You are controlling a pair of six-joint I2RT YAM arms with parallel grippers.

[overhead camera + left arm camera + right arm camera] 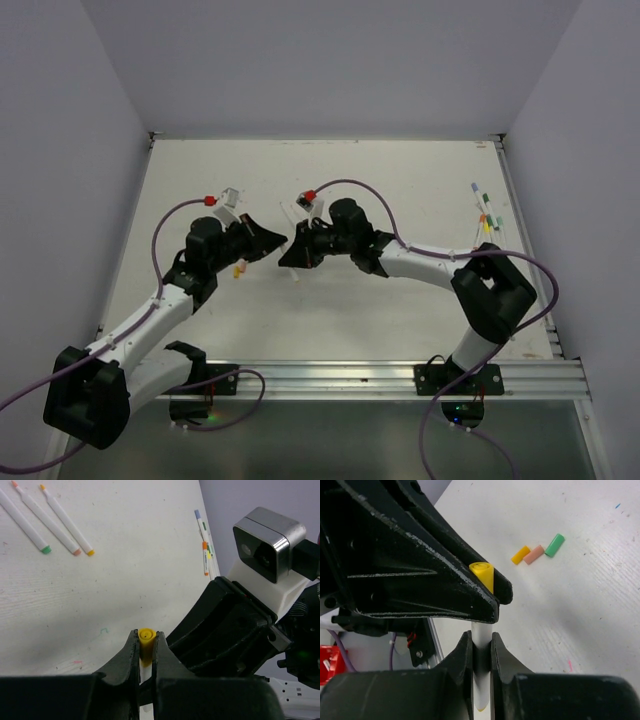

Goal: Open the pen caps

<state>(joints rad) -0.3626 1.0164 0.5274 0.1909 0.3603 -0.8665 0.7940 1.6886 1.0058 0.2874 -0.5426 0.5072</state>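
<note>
My left gripper pulls its cap off the pen's body next, then lowers beside the loose yellow cap (237,272) and releases it, since the loose caps lie together on the tabletop.
A white pen (481,632) with a yellow cap (146,641) is held above the table between both arms, near the middle (284,244). My left gripper (145,647) is shut on the yellow cap (483,575), whose end pokes out past the fingertips. My right gripper (481,642) is shut on the white barrel just below the cap; the pen's yellow far end shows between its fingers. The two grippers (272,240) (290,250) meet tip to tip. Loose yellow (520,554), pink (534,554) and green (554,545) caps lie on the table.
Three white pens (60,517) lie side by side on the table beyond the left gripper. More pens (487,215) lie by the table's right edge (205,550). The right wrist camera (270,545) is close beside the left fingers. A metal rail (400,378) runs along the near edge.
</note>
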